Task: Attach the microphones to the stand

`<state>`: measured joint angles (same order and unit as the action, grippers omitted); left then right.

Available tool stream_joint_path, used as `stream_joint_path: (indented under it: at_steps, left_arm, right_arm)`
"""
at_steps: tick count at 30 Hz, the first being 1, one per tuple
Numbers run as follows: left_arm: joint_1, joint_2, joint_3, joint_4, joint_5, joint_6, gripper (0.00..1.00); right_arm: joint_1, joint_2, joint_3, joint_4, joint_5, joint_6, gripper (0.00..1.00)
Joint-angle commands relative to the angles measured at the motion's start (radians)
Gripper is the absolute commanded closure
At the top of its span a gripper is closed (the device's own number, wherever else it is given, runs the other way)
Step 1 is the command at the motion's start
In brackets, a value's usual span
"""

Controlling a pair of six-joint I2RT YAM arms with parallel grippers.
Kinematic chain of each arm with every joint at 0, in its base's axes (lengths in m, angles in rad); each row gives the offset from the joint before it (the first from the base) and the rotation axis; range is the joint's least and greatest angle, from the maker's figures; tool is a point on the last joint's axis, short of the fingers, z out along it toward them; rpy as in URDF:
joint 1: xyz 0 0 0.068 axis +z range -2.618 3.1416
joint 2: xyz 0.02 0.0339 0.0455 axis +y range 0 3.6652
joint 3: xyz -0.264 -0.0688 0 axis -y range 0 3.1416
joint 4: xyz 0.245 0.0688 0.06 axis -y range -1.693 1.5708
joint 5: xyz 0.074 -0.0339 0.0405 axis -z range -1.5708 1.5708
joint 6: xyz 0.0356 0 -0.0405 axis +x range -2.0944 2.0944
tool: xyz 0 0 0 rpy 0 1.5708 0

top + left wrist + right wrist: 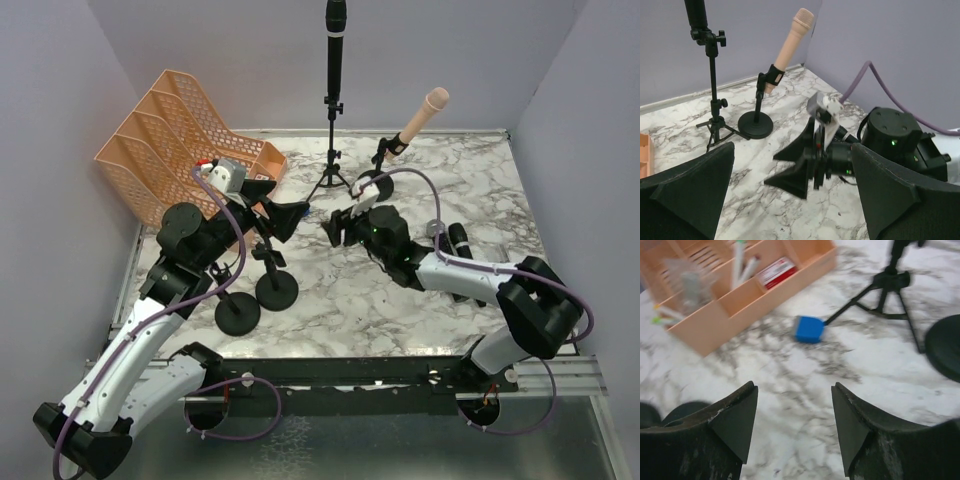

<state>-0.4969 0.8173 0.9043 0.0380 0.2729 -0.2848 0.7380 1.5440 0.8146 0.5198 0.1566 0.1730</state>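
The nearer empty stand's upper pole is to the left in the top view. My right gripper should move to that side and bring its open fingers around the pole.
A black microphone stands upright in the tripod stand at the back centre. A pale pink microphone leans in the clip of a round-base stand; the left wrist view shows that pink microphone too. Another black microphone lies on the table beside my right arm. Two round-base stands stand under my left arm. My left gripper is open and holds nothing. My right gripper faces it low over the marble, open and holding nothing.
An orange file organizer with pens and small items sits at the back left. A blue cube lies on the marble between the organizer and a tripod leg. Purple walls close in the table.
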Motion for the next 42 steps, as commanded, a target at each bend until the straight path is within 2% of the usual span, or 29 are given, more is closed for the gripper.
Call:
stream_joint_path:
  at_steps: [1, 7, 12, 18, 25, 28, 32, 35, 42]
  left_arm:
    - [0.000, -0.028, 0.000, -0.003, -0.019, -0.025, 0.02]
    - [0.000, -0.035, 0.002, -0.010, -0.027, -0.029, 0.02]
    - [0.000, -0.036, 0.008, -0.014, -0.035, -0.033, 0.02]
    - [0.000, -0.039, 0.028, -0.036, -0.045, -0.018, 0.02]
    - [0.000, -0.044, 0.028, -0.036, -0.048, -0.012, 0.02]
    - [0.000, -0.043, 0.028, -0.046, -0.046, -0.015, 0.02]
    - [0.000, -0.049, 0.028, -0.059, -0.050, -0.011, 0.02]
    - [0.000, -0.045, 0.033, -0.065, -0.051, -0.011, 0.02]
    - [0.000, -0.044, 0.024, -0.069, -0.051, -0.012, 0.02]
  right_arm:
    - [0.111, -0.016, -0.067, -0.011, -0.134, -0.068, 0.37]
    - [0.202, 0.020, -0.125, 0.177, -0.320, -0.057, 0.40]
    - [0.273, 0.110, -0.083, 0.320, -0.284, 0.002, 0.39]
    - [0.339, 0.211, 0.000, 0.400, -0.206, 0.050, 0.40]
    - [0.354, 0.244, 0.060, 0.353, -0.203, 0.033, 0.42]
    - [0.354, 0.251, 0.074, 0.337, -0.221, 0.024, 0.51]
    - [0.354, 0.254, 0.087, 0.323, -0.237, 0.016, 0.71]
    - [0.355, 0.253, 0.087, 0.318, -0.227, 0.017, 0.81]
    - [0.354, 0.153, 0.011, 0.341, -0.033, 0.026, 0.87]
